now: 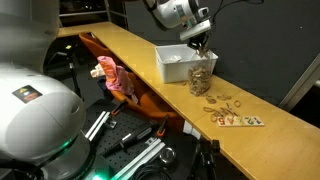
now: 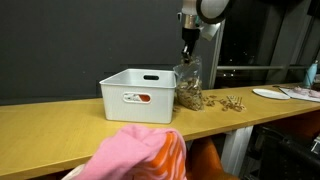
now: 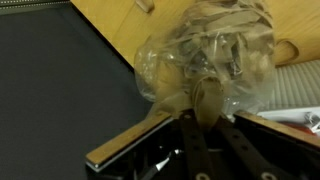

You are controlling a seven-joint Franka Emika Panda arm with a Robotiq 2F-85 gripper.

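I will next move my gripper from the white bin (image 2: 139,93) toward the loose tan pieces and let go of the bag's top (image 2: 188,67), which is between my fingers, because the bag reaches the tabletop.
My gripper (image 1: 199,43) is shut on the top of a clear plastic bag (image 1: 202,75) filled with small tan pieces. The bag hangs from the fingers just beside a white plastic bin (image 1: 174,62), its bottom at or just above the wooden tabletop (image 1: 120,50). In the other exterior view the gripper (image 2: 187,45) pinches the bag (image 2: 188,88) right of the bin (image 2: 139,93). In the wrist view the bag (image 3: 205,55) fills the middle, its neck pinched between the fingers (image 3: 207,108).
Loose tan pieces lie scattered on the table past the bag, also seen in the other exterior view (image 2: 226,102). A pink and orange cloth (image 1: 118,80) is draped over a chair in front of the table. A white plate (image 2: 272,93) lies further along.
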